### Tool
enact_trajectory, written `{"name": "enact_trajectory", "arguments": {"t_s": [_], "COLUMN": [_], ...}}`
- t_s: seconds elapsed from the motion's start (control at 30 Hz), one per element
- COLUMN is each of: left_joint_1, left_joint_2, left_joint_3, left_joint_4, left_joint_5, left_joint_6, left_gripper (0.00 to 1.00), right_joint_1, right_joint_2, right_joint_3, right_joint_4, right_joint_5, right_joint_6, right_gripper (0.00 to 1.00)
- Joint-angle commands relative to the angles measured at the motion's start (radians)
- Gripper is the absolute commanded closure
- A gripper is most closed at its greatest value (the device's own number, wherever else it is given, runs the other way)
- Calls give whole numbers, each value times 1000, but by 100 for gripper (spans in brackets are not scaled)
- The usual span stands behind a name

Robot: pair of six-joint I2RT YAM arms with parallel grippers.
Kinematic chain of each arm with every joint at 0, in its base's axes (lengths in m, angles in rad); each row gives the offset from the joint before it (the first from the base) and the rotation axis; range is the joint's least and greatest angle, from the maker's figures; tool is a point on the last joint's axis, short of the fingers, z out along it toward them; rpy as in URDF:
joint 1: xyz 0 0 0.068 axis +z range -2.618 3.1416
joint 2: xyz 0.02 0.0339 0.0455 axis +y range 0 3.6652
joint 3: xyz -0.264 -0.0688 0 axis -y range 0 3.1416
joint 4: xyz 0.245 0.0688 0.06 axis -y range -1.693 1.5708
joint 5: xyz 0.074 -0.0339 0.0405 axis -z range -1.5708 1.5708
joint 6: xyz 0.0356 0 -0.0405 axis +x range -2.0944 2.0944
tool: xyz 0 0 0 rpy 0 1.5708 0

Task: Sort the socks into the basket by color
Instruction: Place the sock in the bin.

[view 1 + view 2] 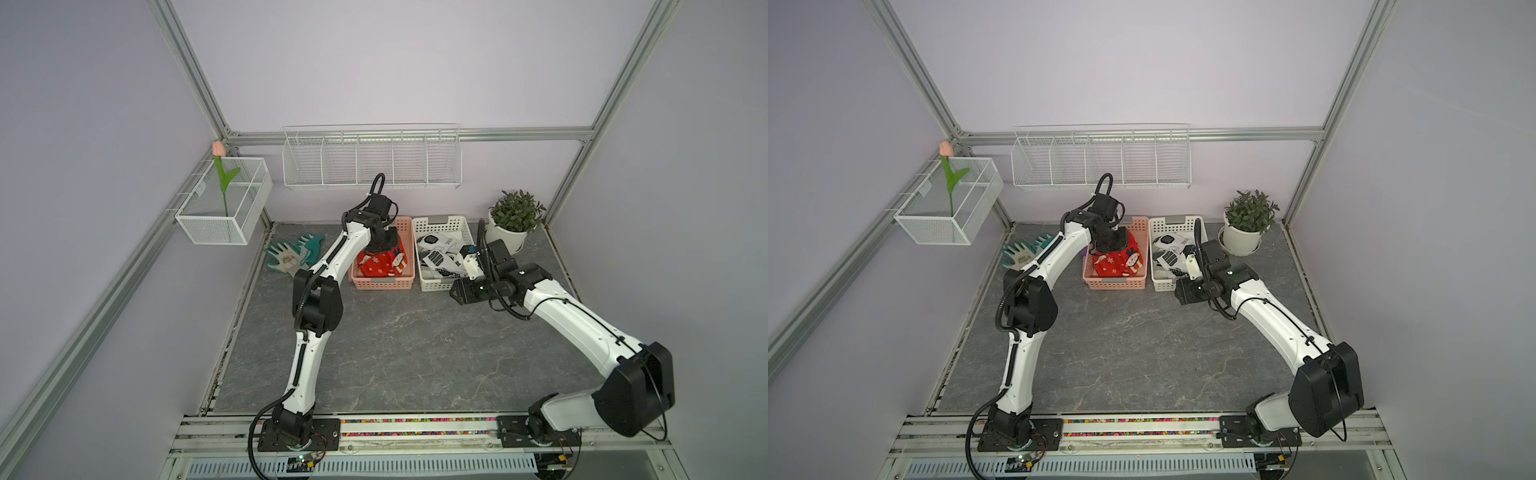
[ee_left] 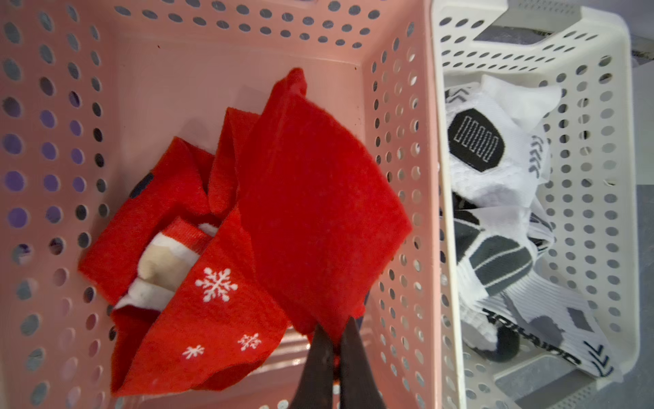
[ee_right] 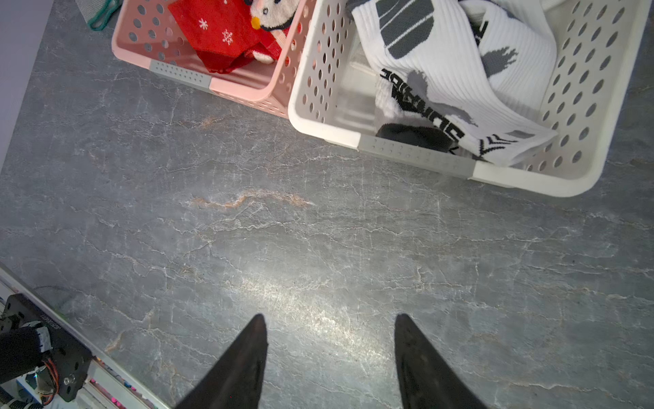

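Observation:
The robot's left hand will go down into the pink basket and let go of the edge of the red sock with a penguin on it over the other red socks, which have the same color.
My left gripper is shut on the edge of a red sock with a penguin on it, which hangs over the pink basket. Under it lie more red socks with snowflakes. In both top views the left gripper points down into the pink basket. The white basket beside it holds white socks with black prints. My right gripper is open and empty over bare tabletop, just in front of the white basket.
Teal-and-grey gloves lie on the table left of the pink basket. A potted plant stands at the back right corner. A wire rack hangs on the back wall, and a mesh box with a tulip hangs on the left.

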Motion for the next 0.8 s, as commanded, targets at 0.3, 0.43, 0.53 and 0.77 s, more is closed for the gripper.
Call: {"name": "enact_trajectory", "arguments": {"t_s": [0.3,0.43,0.53,0.77], "left_joint_1": [11,18,21,27], "left_joint_2": [71,81,83,77], "left_joint_3": [45,44,44,41], "left_joint_4": [-9,-2,5,11], "left_joint_5": [-70,-74,-76,-89], "left_joint_6": [4,-1,-3,2], "left_gripper": [91,85,78,64], "right_joint_1": [-10,-10,-10,-10], "right_joint_2": [-5,-3,-3,-4], "right_joint_3": [-18,-18,-17,-17], "right_joint_4": [-15,-12,-13,-12], "right_joint_5": [1,-3,-3,-1], "right_joint_6": [-14,-13,-11,-8], "right_gripper": [40,40,40,40]}}
